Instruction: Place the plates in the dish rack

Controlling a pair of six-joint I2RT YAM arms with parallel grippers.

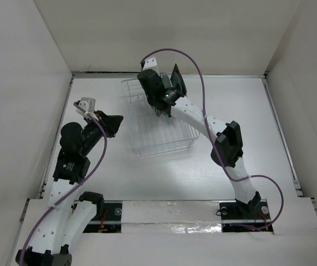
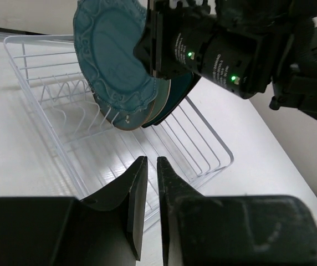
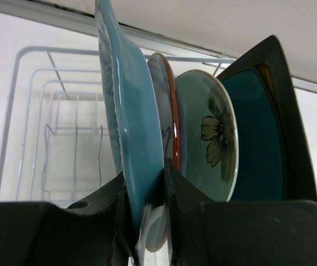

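The robot will next lower its right gripper and let go of the scalloped plate between the rack's ribs beside the round grey-teal plate, because those ribs are below the gripper.
The white dish rack (image 1: 158, 130) lies mid-table. My right gripper (image 3: 144, 169) is shut on the rim of the small scalloped teal plate (image 3: 131, 111) and holds it upright over the rack's far end (image 2: 53, 100). Close behind it stand the round grey-teal plate (image 3: 167, 105), the pale green floral plate (image 3: 208, 133), the square dark teal plate (image 3: 255, 127) and the square black plate (image 3: 294, 144). In the top view the plates (image 1: 177, 80) show beside the right gripper (image 1: 167, 93). My left gripper (image 2: 147, 162) is shut and empty, left of the rack (image 1: 112, 123), facing the scalloped plate (image 2: 111, 61).
White walls enclose the table on three sides; the back wall runs just behind the rack's far end. The right arm (image 1: 225, 141) reaches across the right side of the table. The rack's near half holds bare ribs.
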